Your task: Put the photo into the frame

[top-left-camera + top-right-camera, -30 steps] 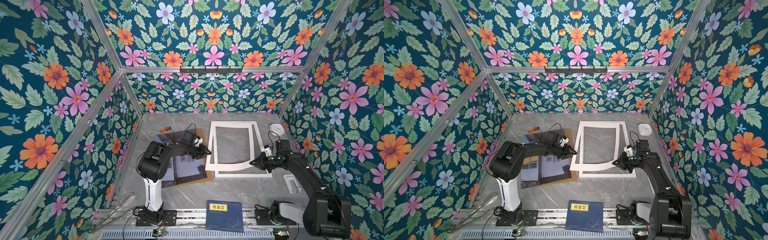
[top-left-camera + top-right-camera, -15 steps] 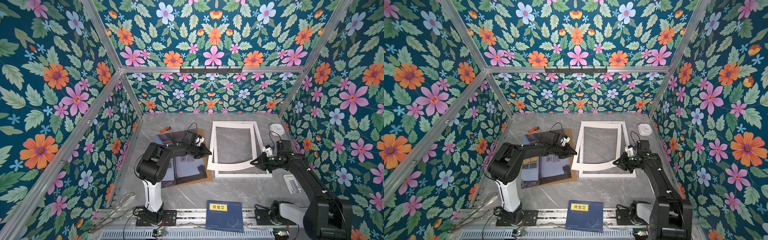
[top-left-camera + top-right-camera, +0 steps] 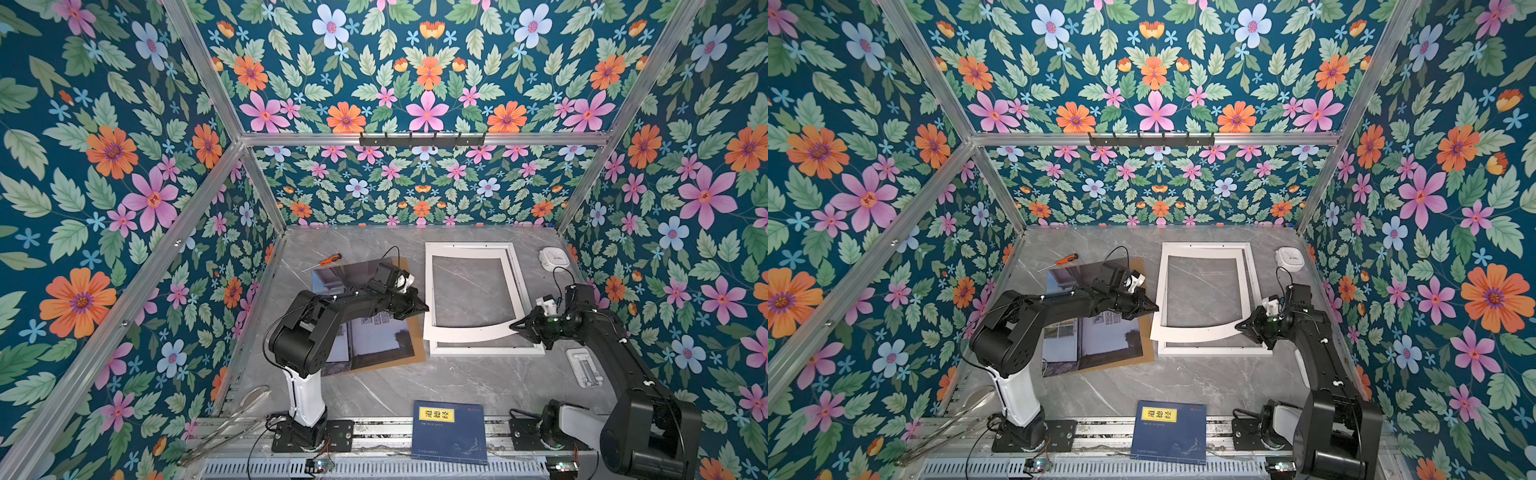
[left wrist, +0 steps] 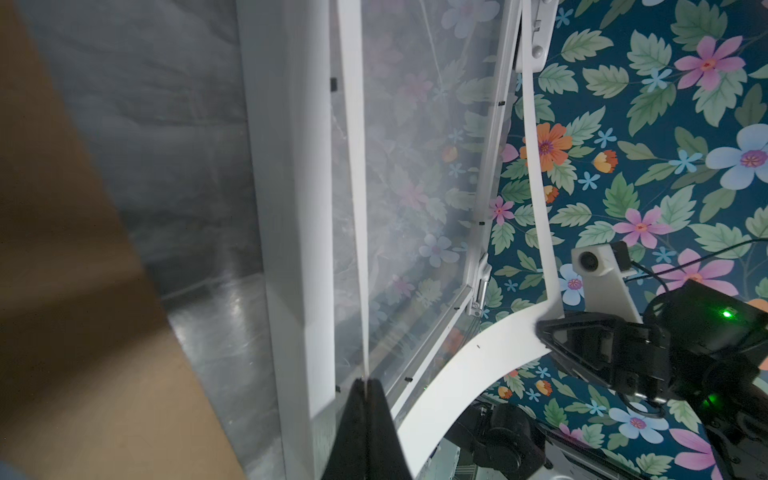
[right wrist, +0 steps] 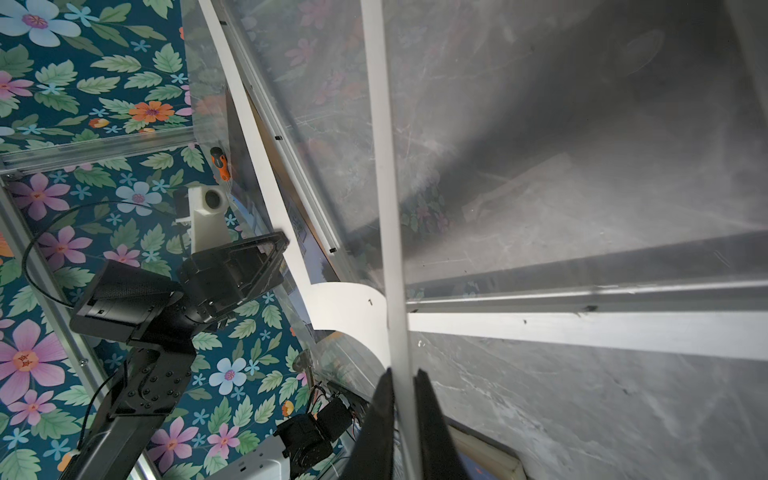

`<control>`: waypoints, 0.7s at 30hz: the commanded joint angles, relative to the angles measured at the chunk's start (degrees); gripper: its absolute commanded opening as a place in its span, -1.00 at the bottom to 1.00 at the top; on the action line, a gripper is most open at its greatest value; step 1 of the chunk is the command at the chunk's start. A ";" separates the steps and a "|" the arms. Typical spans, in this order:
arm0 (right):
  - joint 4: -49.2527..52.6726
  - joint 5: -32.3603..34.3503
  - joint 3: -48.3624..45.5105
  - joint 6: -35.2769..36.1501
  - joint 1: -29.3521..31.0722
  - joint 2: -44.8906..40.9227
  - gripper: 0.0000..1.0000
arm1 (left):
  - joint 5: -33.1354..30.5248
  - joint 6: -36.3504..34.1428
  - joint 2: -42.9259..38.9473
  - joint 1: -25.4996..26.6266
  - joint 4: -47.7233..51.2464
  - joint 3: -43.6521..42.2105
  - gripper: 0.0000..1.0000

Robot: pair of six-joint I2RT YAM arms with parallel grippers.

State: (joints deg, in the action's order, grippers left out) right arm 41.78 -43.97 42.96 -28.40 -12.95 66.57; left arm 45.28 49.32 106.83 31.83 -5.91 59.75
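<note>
The frame's long rail [image 3: 522,286] nearest the white round device lies between my right gripper and the device. My right gripper should move toward that rail next and let go of the mat [image 3: 469,330].
The photo [image 3: 374,340] [image 3: 1104,340] lies flat on a brown backing board [image 3: 419,336] at the left, partly under my left arm. To its right the white frame [image 3: 486,351] [image 3: 1214,351] lies on the table. A white card mat [image 3: 469,330] [image 3: 1196,330] sits over the frame with its near border sagging downward. My left gripper [image 3: 426,308] [image 3: 1156,308] [image 4: 365,384] is shut on the mat's left edge [image 4: 357,166]. At the near right corner, the right gripper [image 3: 513,326] [image 3: 1237,327] [image 5: 401,374] is shut on the mat's edge [image 5: 382,166].
An orange-handled screwdriver [image 3: 330,261] lies behind the photo. A white round device [image 3: 554,257] sits at the back right, and a white holder [image 3: 584,365] by the right wall. A dark blue book [image 3: 451,432] rests at the front edge. Floral walls close in on three sides.
My left gripper has closed on the mat's left edge. The right gripper still grips the mat, which stays bowed over the frame.
</note>
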 commanded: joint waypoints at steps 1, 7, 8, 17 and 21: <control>0.54 -0.15 0.41 0.04 -1.01 -0.18 -0.77 | -1.04 1.69 0.13 0.83 -1.87 1.31 -0.98; 0.10 -0.95 0.41 0.73 -4.09 0.75 -0.78 | -2.01 2.89 1.20 2.07 -2.53 2.18 -1.00; -0.10 -0.87 0.52 0.73 -4.25 1.00 -0.78 | -2.01 3.11 1.36 2.22 -2.61 2.36 -1.00; -1.98 -0.28 2.25 0.80 -4.43 4.35 -0.75 | -2.96 4.54 2.46 2.70 -4.30 2.83 -1.00; -2.13 0.70 2.74 0.64 -4.45 4.80 -0.75 | -3.09 5.12 2.94 2.88 -5.40 2.83 -1.00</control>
State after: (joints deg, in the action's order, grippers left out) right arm 40.18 -44.40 45.28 -28.32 -17.41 71.20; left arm 43.31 53.87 109.60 34.59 -8.38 62.39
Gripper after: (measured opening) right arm 0.123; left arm 0.048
